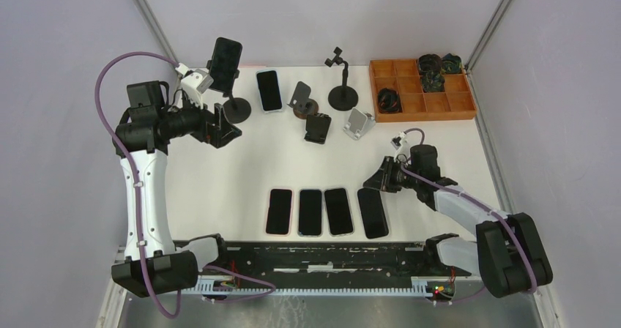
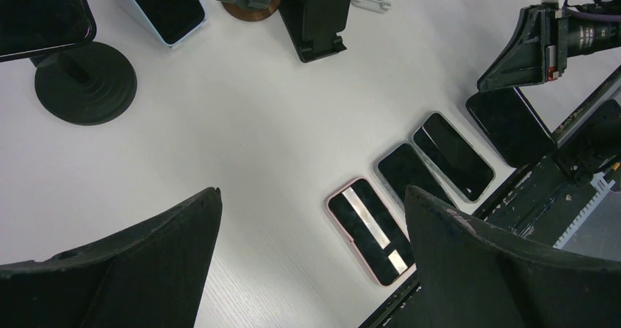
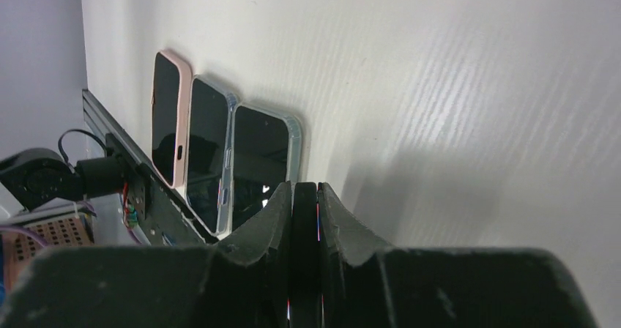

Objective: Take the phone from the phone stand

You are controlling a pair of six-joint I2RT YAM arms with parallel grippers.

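The far end of the phone is still off the table, so the robot's right gripper should next tilt flatter and lower the phone beside the row.
A black phone (image 1: pixel 225 63) stands clamped upright on a black round-based phone stand (image 1: pixel 236 110) at the back left; the left wrist view shows this phone (image 2: pixel 40 13) and stand base (image 2: pixel 84 83) at its top left. My left gripper (image 1: pixel 222 132) hangs open and empty just in front of the stand, its fingers (image 2: pixel 146 262) wide apart. My right gripper (image 1: pixel 377 180) is shut on the far end of another black phone (image 1: pixel 373 212), at the right end of a row. Its thin edge (image 3: pixel 305 255) sits squeezed between my jaws.
Three more phones (image 1: pixel 310 211) lie side by side near the front edge. A phone (image 1: pixel 269 90) leans propped up at the back beside a wooden-based stand (image 1: pixel 302 101), a black stand (image 1: pixel 318 128), a white stand (image 1: pixel 359 123) and a tall clamp stand (image 1: pixel 342 86). An orange tray (image 1: pixel 421 105) sits back right.
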